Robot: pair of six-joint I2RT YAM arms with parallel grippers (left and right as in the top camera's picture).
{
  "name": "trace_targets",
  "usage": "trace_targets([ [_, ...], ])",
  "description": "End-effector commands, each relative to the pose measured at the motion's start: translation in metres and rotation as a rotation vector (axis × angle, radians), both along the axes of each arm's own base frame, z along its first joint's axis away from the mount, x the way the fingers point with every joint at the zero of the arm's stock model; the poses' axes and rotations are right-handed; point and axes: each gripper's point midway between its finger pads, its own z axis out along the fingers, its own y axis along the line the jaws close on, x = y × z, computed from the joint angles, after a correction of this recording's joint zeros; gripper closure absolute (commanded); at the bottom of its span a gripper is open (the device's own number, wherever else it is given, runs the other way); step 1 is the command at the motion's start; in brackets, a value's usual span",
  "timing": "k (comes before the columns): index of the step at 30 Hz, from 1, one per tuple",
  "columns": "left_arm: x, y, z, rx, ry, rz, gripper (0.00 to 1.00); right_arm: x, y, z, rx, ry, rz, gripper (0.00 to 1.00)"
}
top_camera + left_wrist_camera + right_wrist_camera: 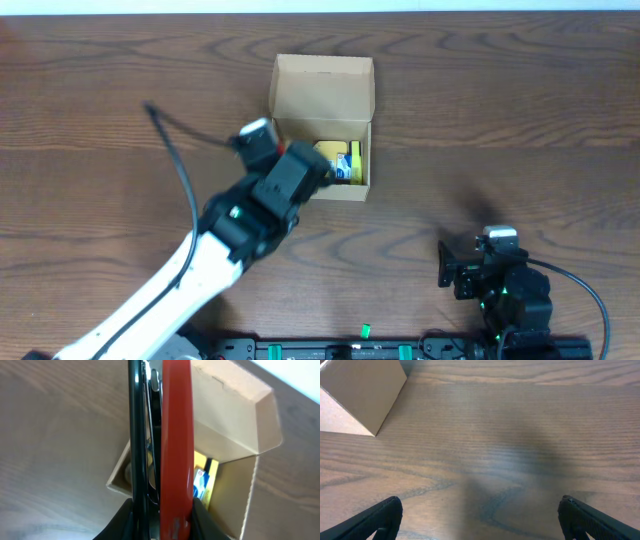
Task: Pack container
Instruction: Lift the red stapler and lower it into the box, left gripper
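Observation:
The left gripper turns next to line up the stapler (175,435), which hangs at an angle to the container's sides. It then lowers it inside beside the yellow item.
The tan cardboard container (283,128) stands open at the table's back centre, with its flap lid (322,85) raised at the far side. A yellow and blue item (344,160) lies inside it. My left gripper (303,166) is shut on a red and black stapler (175,435) and holds it over the container's front left corner (117,482). The yellow item also shows in the left wrist view (206,477), beside the stapler. My right gripper (480,515) is open and empty, low over the table at the front right (462,272). One corner of the container (360,395) shows in the right wrist view.
Brown wood-grain table (500,120) all around. A black rail (400,350) with small green parts runs along the front edge. The left arm's cable (180,165) arcs over the table left of the container.

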Motion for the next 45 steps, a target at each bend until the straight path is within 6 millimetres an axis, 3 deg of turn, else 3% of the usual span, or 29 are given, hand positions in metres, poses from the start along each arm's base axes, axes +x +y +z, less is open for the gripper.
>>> trace_targets([
  [1,0.019,-0.002,0.015,0.12,0.02,-0.096,0.94,-0.001,0.002,-0.005,-0.011,0.008,0.018,0.01],
  [6,0.032,-0.008,-0.003,0.121,0.187,-0.186,0.94,-0.001,0.002,-0.005,-0.011,0.007,0.018,0.01],
  [13,0.042,-0.02,-0.051,0.083,0.414,-0.345,0.94,-0.001,0.002,-0.005,-0.011,0.008,0.018,0.01],
  [24,0.038,-0.028,-0.096,0.09,0.546,-0.393,0.94,-0.001,0.002,-0.005,-0.011,0.007,0.018,0.01],
  [38,0.042,-0.03,-0.115,0.098,0.574,-0.392,0.94,-0.001,0.002,-0.005,-0.011,0.008,0.018,0.01],
  [45,0.046,-0.032,-0.114,0.093,0.557,-0.393,0.86,-0.001,0.002,-0.005,-0.011,0.008,0.018,0.01],
])
